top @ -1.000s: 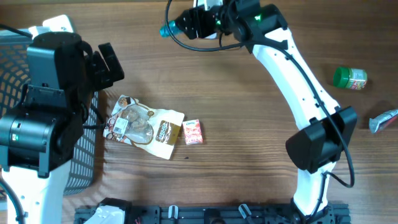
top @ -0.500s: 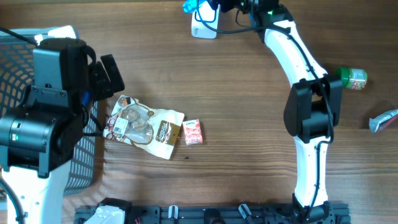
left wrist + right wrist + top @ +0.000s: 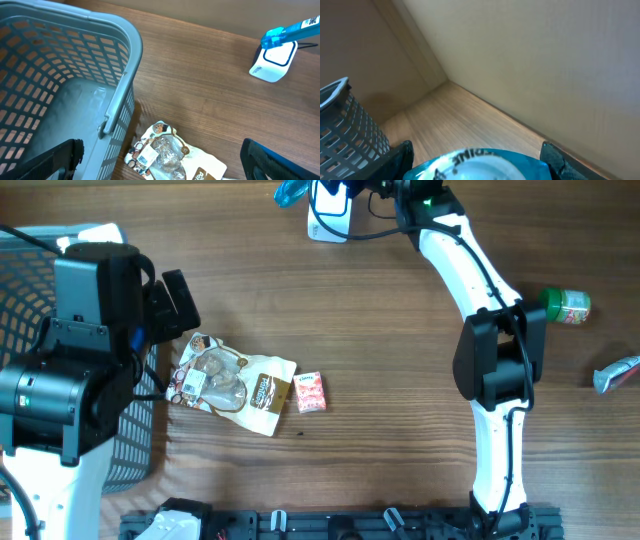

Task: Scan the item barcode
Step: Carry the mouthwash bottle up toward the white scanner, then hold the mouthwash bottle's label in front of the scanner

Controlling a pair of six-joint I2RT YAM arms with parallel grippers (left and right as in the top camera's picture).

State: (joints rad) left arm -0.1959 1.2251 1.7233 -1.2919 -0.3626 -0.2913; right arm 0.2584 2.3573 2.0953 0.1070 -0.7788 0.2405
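Observation:
My right gripper should move back next, with its tip downward, and lower the blue bottle onto the tabletop on the scanner's near side to let it go, because that spot is empty.
The item being handled is a blue mouthwash bottle (image 3: 290, 192) with a printed seal round its cap, held up at the table's far edge. My right gripper (image 3: 345, 188) is shut on the blue bottle, which fills the gap between its fingers in the right wrist view (image 3: 470, 165). The white barcode scanner (image 3: 328, 220) stands just below and right of the bottle's tip. In the left wrist view the blue bottle (image 3: 287, 35) hangs just over the scanner (image 3: 274, 62). My left gripper (image 3: 172, 305) is open and empty, hovering beside the basket above a snack bag (image 3: 165, 155).
A grey mesh basket (image 3: 20, 250) fills the left edge. The snack bag (image 3: 235, 382) and a small pink carton (image 3: 311, 392) lie mid-table. A green-lidded jar (image 3: 564, 305) and a tube (image 3: 617, 373) lie at the right.
My right arm has moved back and right at the far edge with the blue bottle, then carried its tip slightly left. The left arm has stayed still.

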